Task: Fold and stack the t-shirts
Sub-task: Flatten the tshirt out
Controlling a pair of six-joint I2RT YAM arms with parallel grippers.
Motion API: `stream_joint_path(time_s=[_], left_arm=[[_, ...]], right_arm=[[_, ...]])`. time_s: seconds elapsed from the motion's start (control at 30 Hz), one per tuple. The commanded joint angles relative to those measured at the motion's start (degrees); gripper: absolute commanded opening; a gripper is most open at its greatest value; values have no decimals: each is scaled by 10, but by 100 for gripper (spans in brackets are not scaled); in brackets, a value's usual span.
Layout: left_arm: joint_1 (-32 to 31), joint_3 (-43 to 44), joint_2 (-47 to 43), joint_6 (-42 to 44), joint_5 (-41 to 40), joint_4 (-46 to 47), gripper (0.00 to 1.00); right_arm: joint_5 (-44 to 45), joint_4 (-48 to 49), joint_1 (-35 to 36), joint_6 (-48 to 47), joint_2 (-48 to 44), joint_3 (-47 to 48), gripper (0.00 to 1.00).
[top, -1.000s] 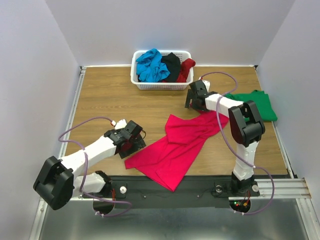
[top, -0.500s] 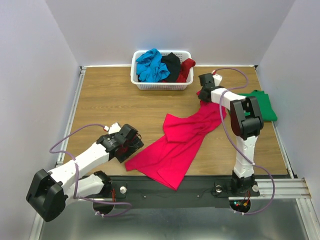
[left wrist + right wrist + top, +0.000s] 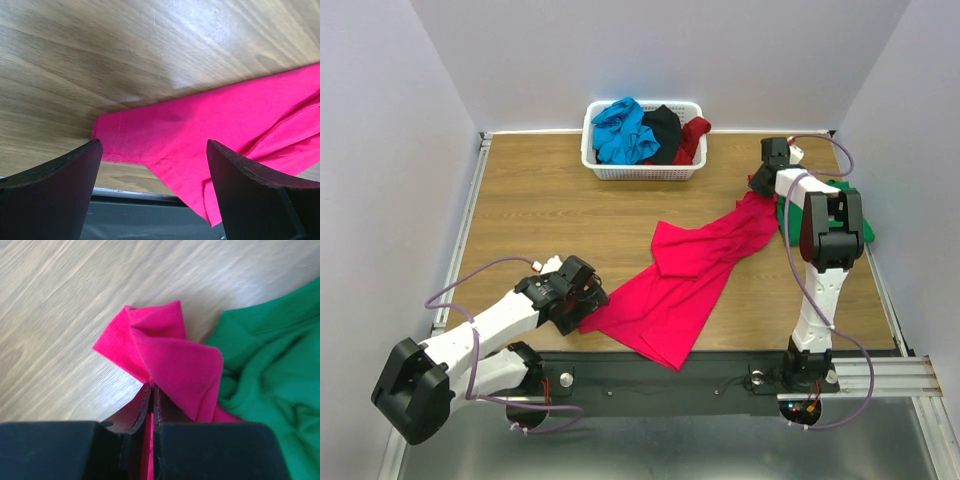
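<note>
My left gripper has its open fingers around the pink shirt's near corner (image 3: pixel 590 320) (image 3: pixel 134 138) already, so I will lower it onto that corner and close it on the cloth.
The bright pink-red t-shirt (image 3: pixel 685 275) lies stretched diagonally across the table. My right gripper (image 3: pixel 758 186) is shut on its far right corner, and the pinched cloth (image 3: pixel 170 350) bunches above the fingertips right beside the green t-shirt (image 3: pixel 270 365). The right arm covers most of the green t-shirt (image 3: pixel 868 232). My left gripper (image 3: pixel 588 298) is open low over the pink shirt's near left corner (image 3: pixel 150 135), with one finger (image 3: pixel 50 195) on each side and the cloth not gripped. Blue (image 3: pixel 620 130), black (image 3: pixel 663 128) and dark red (image 3: pixel 692 138) t-shirts are piled in the basket.
The white lattice basket (image 3: pixel 640 170) stands at the back centre of the wooden table (image 3: pixel 540 210). A dark metal rail (image 3: pixel 140 220) runs along the near edge just below the pink shirt. White walls close in the left, back and right sides.
My right gripper shut on the pink shirt's corner and pulled it back and right, next to the green shirt, stretching the cloth. The left gripper moved nearer, to the shirt's near left corner.
</note>
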Motion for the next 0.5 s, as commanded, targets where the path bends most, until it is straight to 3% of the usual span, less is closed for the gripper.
stream_joint_path(time_s=[0.0,0.3,0.33,0.4,0.43,0.47], left_arm=[[-13,-15,13,-4,18,12,97],[-15,-22,26,-21,-4,6,93],[-15,-23,36,-23,-4,11,79],[-16,-26,48,-18,5,26,68],[-16,-30,54,-18,8,41,51],[-16,-30,64,-15,11,47,42]], right_arm=[[-45,-11,8,-26,4,33,3],[-42,-12,9,-35,-16,31,2],[-41,-11,9,-36,-17,28,2],[-39,-12,9,-37,-19,24,2],[-33,-12,9,-38,-22,24,2],[-31,-12,9,-41,-23,24,2]])
